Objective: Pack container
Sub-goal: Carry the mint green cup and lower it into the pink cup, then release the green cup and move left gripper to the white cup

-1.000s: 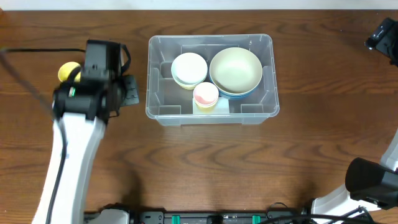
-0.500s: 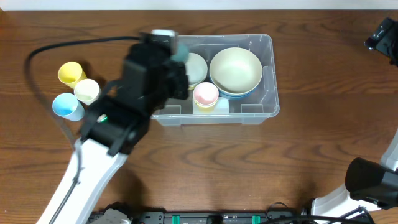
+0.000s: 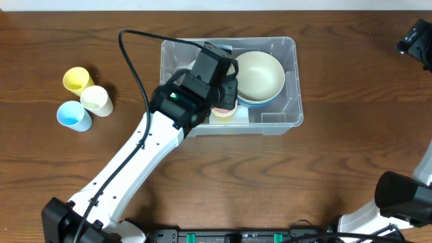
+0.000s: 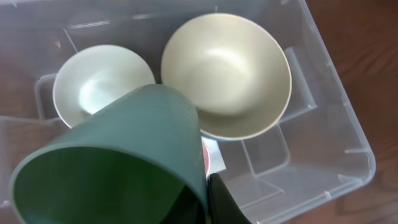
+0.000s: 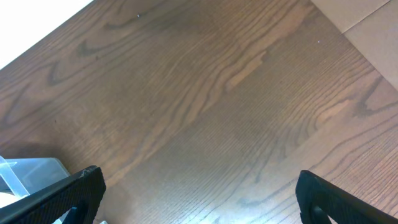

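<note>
My left gripper should next move back and down to let go of the green cup inside the pink cup, as the pink cup stands upright below the gripper and closer to my base.
The container [image 3: 291,79] is a clear bin at the table's far middle. It holds a large cream bowl [image 3: 258,75] on a blue bowl, a small white bowl [image 4: 99,84] and a pink cup [image 3: 227,108]. My left gripper [image 3: 219,67] hovers over the bin's middle, shut on the rim of a dark green cup [image 4: 124,162] that is tilted above the small bowl. The left wrist view also shows the large bowl [image 4: 227,71] and the bin's wall [image 4: 339,127]. My right gripper [image 5: 199,199] is open and empty over bare wood, right of the bin.
Three loose cups stand left of the bin: yellow [image 3: 75,79], cream [image 3: 96,100] and blue [image 3: 73,115]. The bin's corner [image 5: 25,171] shows at the lower left of the right wrist view. The right arm's base [image 3: 405,199] is at the front right.
My left arm has swung right from the cups on the left to above the bin, carrying the green cup. The right arm has not moved.
</note>
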Controlling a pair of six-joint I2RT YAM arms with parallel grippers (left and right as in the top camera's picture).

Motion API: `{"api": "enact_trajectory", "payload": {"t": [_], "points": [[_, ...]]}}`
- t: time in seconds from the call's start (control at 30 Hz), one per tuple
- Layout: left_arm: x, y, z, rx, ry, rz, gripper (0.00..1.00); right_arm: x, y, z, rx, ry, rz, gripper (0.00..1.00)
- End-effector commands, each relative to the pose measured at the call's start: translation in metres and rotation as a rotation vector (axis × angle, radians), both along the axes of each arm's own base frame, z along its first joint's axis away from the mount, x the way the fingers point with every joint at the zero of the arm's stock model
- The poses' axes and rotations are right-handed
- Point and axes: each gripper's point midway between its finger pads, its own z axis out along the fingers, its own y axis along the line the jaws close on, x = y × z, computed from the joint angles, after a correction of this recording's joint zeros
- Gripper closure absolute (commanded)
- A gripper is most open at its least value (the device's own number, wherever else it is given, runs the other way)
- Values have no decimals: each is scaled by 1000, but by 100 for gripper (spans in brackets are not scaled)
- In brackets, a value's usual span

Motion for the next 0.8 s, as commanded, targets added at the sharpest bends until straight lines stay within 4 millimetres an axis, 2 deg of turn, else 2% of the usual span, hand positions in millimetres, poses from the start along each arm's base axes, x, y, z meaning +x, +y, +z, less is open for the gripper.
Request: {"api": "enact_trajectory", "payload": {"t": [0.0,0.2,0.5,0.67,0.7,0.73,0.77], "points": [[-6,-4,2,3,11,-20,94,-5,-1,11,-8,-31,-18,1],[-16,-3,-18,69,69,-57,94,-5,-1,11,-8,-31,-18,1],[-15,-10,-45,90,141,-75,94,-5,-1,11,-8,-31,-18,1],[-14,-10,-52,100,155,-75,94,-5,-1,11,-8,-31,-18,1],[-14,-10,-52,100,155,-75,85,-5,-1,11,-8,-31,-18,1],[-14,-11,-52,100,155,-75,69,-4,-1,11,-8,-31,-18,1],[-13,-11,-52,99,153,-75,59,-5,-1,11,-8,-31,-18,1]]}}
